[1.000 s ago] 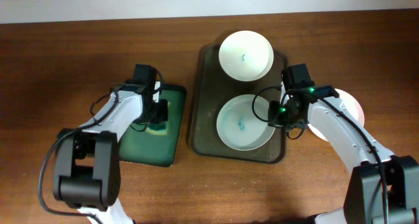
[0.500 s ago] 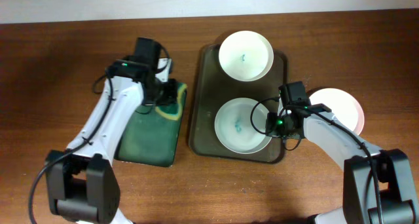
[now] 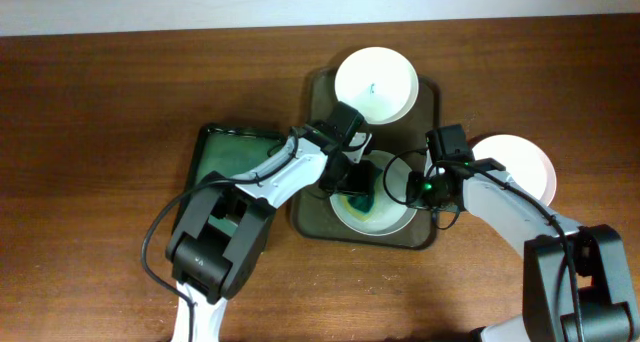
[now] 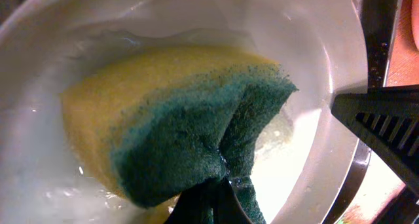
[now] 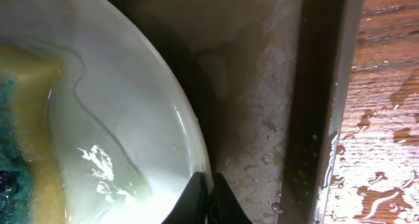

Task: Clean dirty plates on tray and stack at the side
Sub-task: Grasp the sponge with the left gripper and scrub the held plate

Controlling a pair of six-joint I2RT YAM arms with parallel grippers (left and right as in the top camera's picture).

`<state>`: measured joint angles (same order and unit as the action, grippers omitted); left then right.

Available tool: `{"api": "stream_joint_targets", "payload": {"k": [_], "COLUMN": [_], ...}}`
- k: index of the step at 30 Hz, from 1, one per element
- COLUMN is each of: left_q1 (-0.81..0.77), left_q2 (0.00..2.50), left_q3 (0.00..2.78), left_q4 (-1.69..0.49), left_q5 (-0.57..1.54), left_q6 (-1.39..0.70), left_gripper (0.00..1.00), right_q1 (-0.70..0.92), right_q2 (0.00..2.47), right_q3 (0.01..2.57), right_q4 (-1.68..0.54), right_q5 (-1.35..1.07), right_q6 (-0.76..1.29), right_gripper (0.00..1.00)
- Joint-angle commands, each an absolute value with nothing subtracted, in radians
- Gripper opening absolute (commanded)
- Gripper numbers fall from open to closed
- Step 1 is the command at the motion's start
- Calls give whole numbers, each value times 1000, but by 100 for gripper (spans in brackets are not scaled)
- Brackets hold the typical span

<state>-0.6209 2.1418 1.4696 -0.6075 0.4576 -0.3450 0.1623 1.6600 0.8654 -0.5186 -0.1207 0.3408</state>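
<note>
The third white plate (image 3: 520, 166) is to the right of my right gripper in the overhead view. I will rise to clear the tray's rim, then lower and release there.
The large dark tray (image 3: 308, 132) holds two white plates. The far plate (image 3: 376, 82) has a teal smudge at its centre. The near plate (image 3: 392, 214) is wet; it also shows in the left wrist view (image 4: 308, 40) and the right wrist view (image 5: 124, 112). My left gripper (image 3: 352, 184) is shut on a yellow and green sponge (image 4: 190, 126) pressed into the near plate. My right gripper (image 3: 418, 187) is shut on that plate's right rim (image 5: 208, 185). A third white plate (image 3: 520, 162) lies on the table right of the tray.
A smaller dark green tray (image 3: 215, 162) lies left of the big tray, partly under my left arm. The wood table right of the big tray is wet (image 5: 386, 139).
My left gripper has carried the sponge from the green tray rightward into the near plate. The right gripper has stayed on the plate's rim.
</note>
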Motion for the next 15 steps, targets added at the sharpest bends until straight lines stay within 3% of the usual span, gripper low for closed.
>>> {"api": "stream_joint_targets", "payload": {"k": [1,5,8,10,15], "left_q1": [-660,-660,-658,-659,-696], "left_q2": [2214,2214,2214,2222,2280], "left_q3": [1479,1683,1700,1699,1699], "left_q4": [-648,-973,-980,-944,-770], "left_q5": [376,-146,-173,-21,628], "left_q6": [-367,-381,-382,-381,-304], "left_gripper": [0,0,0,0,0], "right_q1": [169,169,169,169,169], "right_q2": [1697,1697,1697,1697,1697], "right_q3": [838,838,838,838,838], "right_q4": [-527,-530,-530,-530,-530], "right_q5": [-123,-123,-123,-123,-123], "right_q6": [350,350,350,350,350], "right_gripper": [4,4,4,4,4]}}
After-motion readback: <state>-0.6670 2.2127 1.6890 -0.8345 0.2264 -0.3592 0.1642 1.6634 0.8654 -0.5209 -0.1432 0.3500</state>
